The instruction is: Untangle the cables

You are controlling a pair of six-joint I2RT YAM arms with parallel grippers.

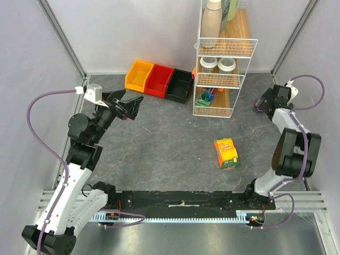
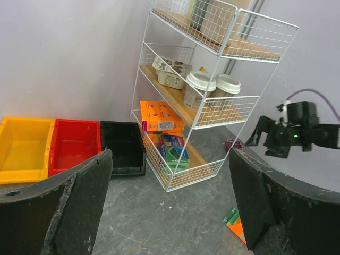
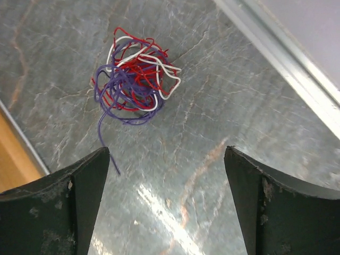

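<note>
I will lower my right gripper onto the ball's blue loops next and close on several pieces of wire, because the loops bunch at the ball's near side, still beyond my open fingers.
The cables (image 3: 135, 74) lie as one small tangled ball of thin red, white and dark blue wires on the grey tabletop, with one blue end trailing toward my right gripper's left finger. My right gripper (image 3: 166, 159) is open and empty, hovering just short of the ball at the far right of the table (image 1: 264, 101). In the left wrist view the ball (image 2: 232, 143) is a small clump beside the rack's foot. My left gripper (image 1: 125, 106) is open and empty, held up at the far left (image 2: 170, 159), far from the cables.
A white wire rack (image 1: 220, 79) with cups, bottles and boxes stands just left of the cables. Yellow (image 1: 139, 74), red (image 1: 159, 79) and black (image 1: 179, 85) bins sit at the back. An orange-green box (image 1: 227, 153) lies mid-right. A metal frame rail (image 3: 276, 53) runs close behind the cables.
</note>
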